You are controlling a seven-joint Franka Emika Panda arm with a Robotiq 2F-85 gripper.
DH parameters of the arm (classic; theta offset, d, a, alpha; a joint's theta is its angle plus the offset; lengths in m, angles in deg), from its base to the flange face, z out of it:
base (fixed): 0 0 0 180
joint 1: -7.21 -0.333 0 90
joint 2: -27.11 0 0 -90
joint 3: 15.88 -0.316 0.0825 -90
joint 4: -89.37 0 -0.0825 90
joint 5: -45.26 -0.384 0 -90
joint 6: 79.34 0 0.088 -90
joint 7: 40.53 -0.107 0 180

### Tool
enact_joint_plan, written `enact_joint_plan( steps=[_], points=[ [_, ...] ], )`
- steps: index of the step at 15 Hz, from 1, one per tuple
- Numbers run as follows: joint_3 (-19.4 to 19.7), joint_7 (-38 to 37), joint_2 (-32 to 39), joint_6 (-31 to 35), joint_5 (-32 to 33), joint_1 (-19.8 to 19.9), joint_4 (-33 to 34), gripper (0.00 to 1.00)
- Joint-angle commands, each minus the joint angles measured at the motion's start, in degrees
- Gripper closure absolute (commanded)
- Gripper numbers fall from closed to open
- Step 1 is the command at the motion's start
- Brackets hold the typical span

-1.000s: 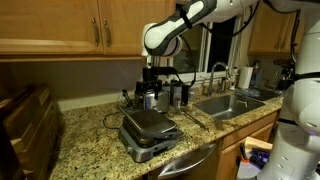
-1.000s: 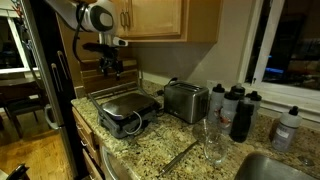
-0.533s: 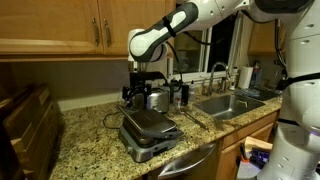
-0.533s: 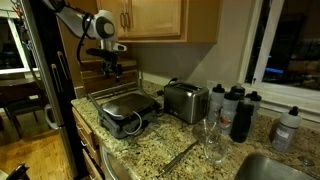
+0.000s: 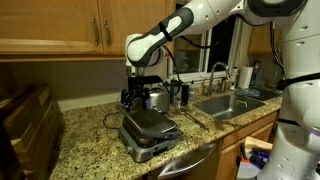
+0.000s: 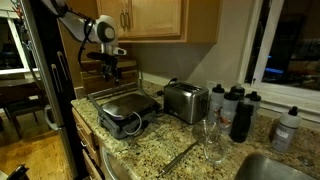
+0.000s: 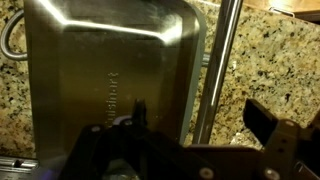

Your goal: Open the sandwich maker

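Note:
The gripper moves down next until its open fingers straddle the front bar handle, then closes, since the handle is lined up between them but still below.
The sandwich maker [image 5: 148, 130] is a low grey-silver clamshell press with its lid shut, sitting on the granite counter; it also shows in an exterior view [image 6: 125, 108]. In the wrist view its shiny lid [image 7: 110, 70] fills the left side and the front bar handle [image 7: 218, 60] runs down the middle. My gripper [image 7: 200, 115] is open, with one finger over the lid and the other over the counter, the bar between them. In both exterior views the gripper [image 5: 136, 95] [image 6: 110, 72] hangs a little above the press without touching it.
A shiny steel toaster [image 6: 185, 100] stands beside the press. Dark bottles [image 6: 238, 112] and drinking glasses [image 6: 210, 142] stand further along. A sink [image 5: 232, 104] with a faucet lies past the press. Wooden cabinets hang above, and a dark wooden box [image 5: 25, 120] sits at the counter's end.
The arm has shifted sideways along the counter, bringing the gripper over the press. The lid stays shut.

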Motion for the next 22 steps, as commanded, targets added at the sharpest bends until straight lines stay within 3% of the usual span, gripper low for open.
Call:
enact_joint_plan(
  steps=[1,4,8,13,14,15,22],
  points=[
    [0.69,-1.28,3.43,1.08,0.43,-1.92,2.34,0.0],
    [0.91,-1.45,6.04,1.4,0.3,-2.71,4.12,0.0],
    [2.53,-2.6,10.29,0.78,4.69,-4.48,6.78,0.0],
    [3.07,-2.5,14.8,1.62,4.03,-4.87,10.41,0.0],
    [3.19,-2.65,15.12,1.94,3.88,-4.93,11.04,0.25],
    [3.47,-3.01,15.07,2.39,4.12,-5.12,11.57,0.26],
    [3.17,-2.39,14.74,4.71,2.0,-4.23,13.4,0.73]
  ],
)
